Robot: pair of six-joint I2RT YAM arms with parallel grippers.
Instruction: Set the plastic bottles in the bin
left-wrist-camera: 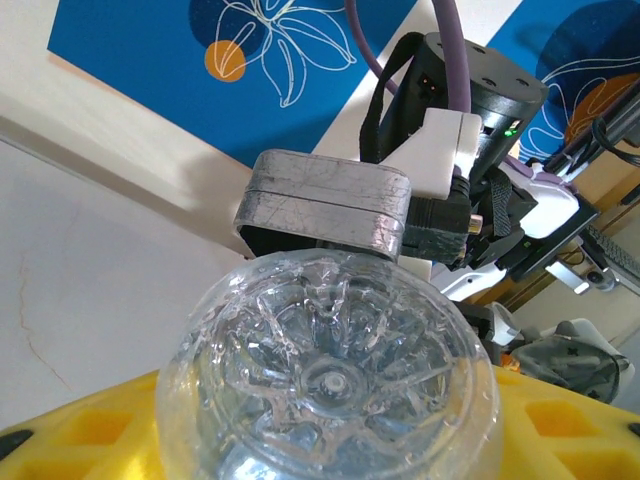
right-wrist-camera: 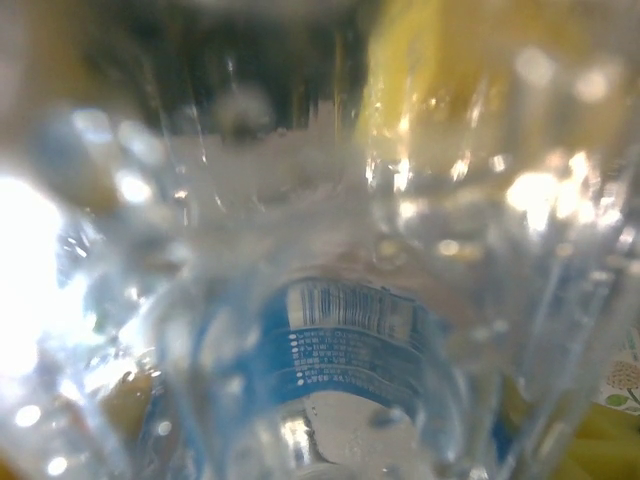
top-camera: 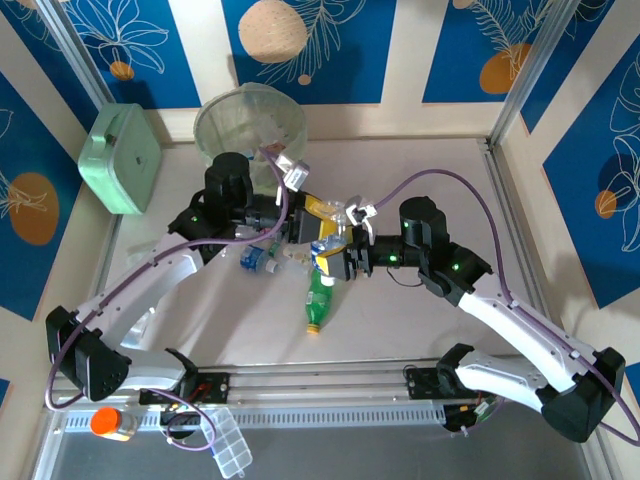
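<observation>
The left gripper should next swing outward over the bin's opening [top-camera: 249, 120] and tip down to release the clear bottle, as the bin stands outward.
The bin [top-camera: 250, 122], round and translucent, stands at the back of the table. My left gripper [top-camera: 308, 214] reaches in just in front of it. In the left wrist view a clear bottle [left-wrist-camera: 328, 375] sits base-on between the gripper's yellow fingers [left-wrist-camera: 70, 430]; the left gripper [left-wrist-camera: 330, 445] is shut on it. My right gripper [top-camera: 338, 258] meets it from the right, shut on a clear blue-labelled bottle [right-wrist-camera: 345, 340], also visible from above as the blue-labelled bottle [top-camera: 325, 250]. A green bottle [top-camera: 320, 295] and a blue-capped bottle [top-camera: 255, 260] lie on the table below the grippers.
A mint-green box [top-camera: 120, 158] leans at the back left wall. An orange-capped bottle [top-camera: 112, 422] and a small clear compartment case [top-camera: 232, 455] lie beyond the front rail [top-camera: 330, 385]. The right arm's grey wrist block [left-wrist-camera: 325, 205] hangs close above the left-held bottle.
</observation>
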